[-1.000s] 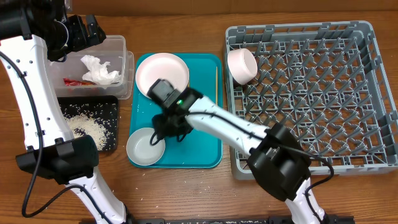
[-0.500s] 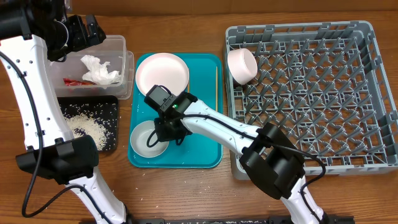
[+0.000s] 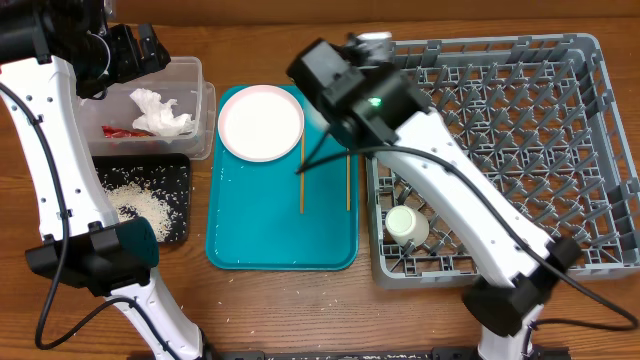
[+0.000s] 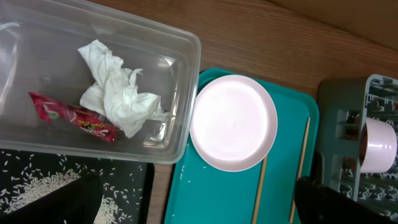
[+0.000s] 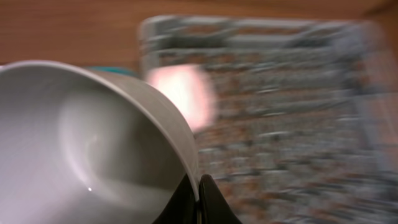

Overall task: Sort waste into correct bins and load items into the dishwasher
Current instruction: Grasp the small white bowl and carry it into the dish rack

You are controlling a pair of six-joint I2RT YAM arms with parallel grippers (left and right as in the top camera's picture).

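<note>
My right gripper draws the bowl back and down to the rack's free wires beyond the small white cup next, then lets go of it.
My right gripper point(image 5: 198, 199) is shut on the rim of a white bowl point(image 5: 81, 143), held up in the air; the overhead view shows that arm over the left end of the grey dishwasher rack point(image 3: 520, 150). Behind it another bowl point(image 5: 183, 96) shows blurred in the rack. A small white cup point(image 3: 405, 225) stands in the rack's front left. The white plate point(image 3: 260, 122) and two chopsticks point(image 3: 302, 175) lie on the teal tray point(image 3: 270, 235). My left gripper point(image 4: 199, 205) hangs open above the clear tub point(image 3: 197, 72), which holds tissue point(image 3: 160, 112) and a red wrapper point(image 3: 118, 131).
The black tray point(image 3: 180, 165) in front of the tub holds rice point(image 3: 140, 205). A few loose grains lie on the teal tray and on the wooden table near its front edge. My right arm crosses over the rack's left side.
My right gripper has closed on the bowl at the teal tray's front left and lifted it up and back toward the rack. The left arm has not moved.
</note>
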